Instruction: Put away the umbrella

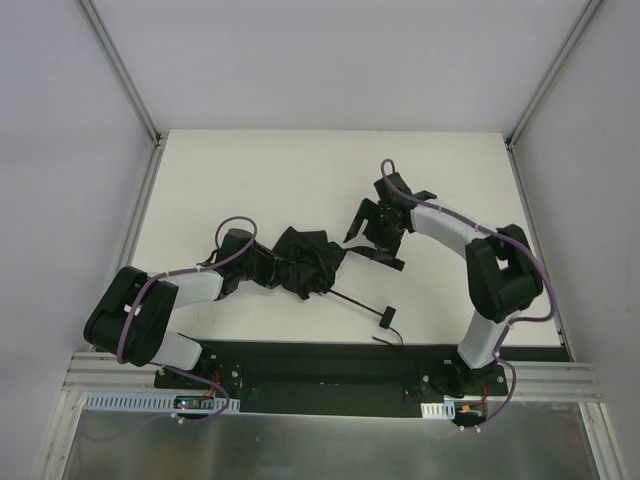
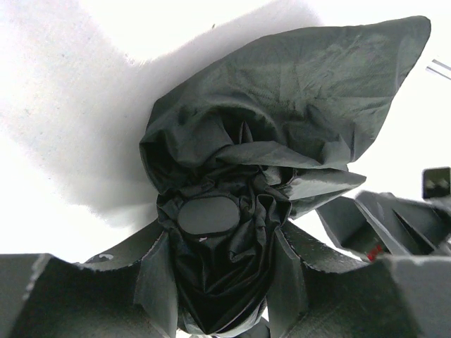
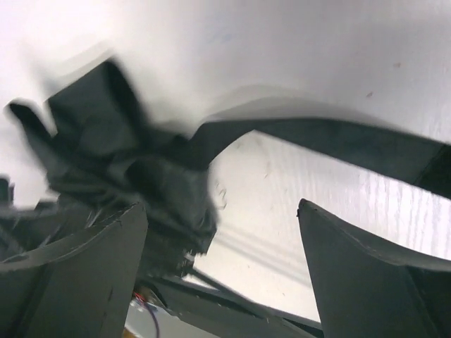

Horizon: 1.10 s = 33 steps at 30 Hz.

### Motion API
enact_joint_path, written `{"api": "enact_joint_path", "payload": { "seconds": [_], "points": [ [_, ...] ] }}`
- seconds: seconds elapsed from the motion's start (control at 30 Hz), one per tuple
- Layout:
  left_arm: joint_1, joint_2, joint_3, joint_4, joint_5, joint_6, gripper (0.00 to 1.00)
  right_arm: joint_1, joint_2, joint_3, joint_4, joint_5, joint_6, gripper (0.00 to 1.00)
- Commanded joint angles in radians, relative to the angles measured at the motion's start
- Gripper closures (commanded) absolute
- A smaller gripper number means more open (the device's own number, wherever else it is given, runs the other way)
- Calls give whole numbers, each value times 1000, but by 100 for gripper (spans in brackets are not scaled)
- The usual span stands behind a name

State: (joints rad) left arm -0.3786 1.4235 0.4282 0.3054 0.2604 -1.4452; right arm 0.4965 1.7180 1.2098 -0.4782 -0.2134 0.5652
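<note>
The black strap (image 3: 338,141) sticks out from the fabric across bare table, so my open right gripper will next move down onto the part of the strap beside the fabric and close there.
The umbrella (image 1: 308,262) lies crumpled in the middle of the table as a bunch of black fabric. Its thin shaft (image 1: 355,303) runs right and toward me to the small knob handle (image 1: 386,317) with its cord. My left gripper (image 1: 262,266) is shut on the left end of the bunch. In the left wrist view its fingers (image 2: 158,282) pinch the fabric (image 2: 282,113) just below an oval black cap (image 2: 208,215). My right gripper (image 1: 384,230) hangs open to the right of the bunch. Blurred black fabric (image 3: 130,172) and a black strap (image 3: 338,141) lie ahead of the fingers (image 3: 366,271), with nothing between them.
A white table (image 1: 250,170) stands between grey walls, with metal frame posts (image 1: 120,70) at the back corners. A black base plate (image 1: 330,360) runs along the near edge, and the umbrella's cord ends close to it.
</note>
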Motion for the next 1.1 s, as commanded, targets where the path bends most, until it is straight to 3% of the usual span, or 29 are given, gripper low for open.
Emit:
{"api": "enact_joint_path", "payload": {
  "seconds": [0.0, 0.1, 0.23, 0.27, 0.4, 0.47, 0.6, 0.83, 1.07],
  "points": [
    [6, -5, -36, -127, -46, -7, 100, 4, 136, 56, 9, -12, 212, 14],
    [7, -3, -32, -124, -36, -12, 100, 2, 193, 63, 62, 5, 298, 19],
    [7, -5, -39, -117, -24, -12, 100, 4, 252, 77, 162, 46, 329, 36],
    [7, -8, -40, -117, -20, -15, 100, 4, 268, 85, 194, 61, 320, 45],
    [7, -35, -68, -118, -21, -23, 100, -24, 394, 180, 355, -4, 234, 100],
    [9, -43, -75, -130, -13, -24, 100, -39, 425, 252, 407, -59, 133, 100],
    [9, -49, -97, -149, 10, -46, 100, -68, 390, 246, 737, -177, 21, 100],
    [9, -64, -101, -158, 5, -53, 100, -90, 505, 350, 1159, -426, 218, 100],
    [7, -66, -88, -166, 14, -69, 100, -64, 546, 457, 1136, -432, 187, 100]
  ]
}}
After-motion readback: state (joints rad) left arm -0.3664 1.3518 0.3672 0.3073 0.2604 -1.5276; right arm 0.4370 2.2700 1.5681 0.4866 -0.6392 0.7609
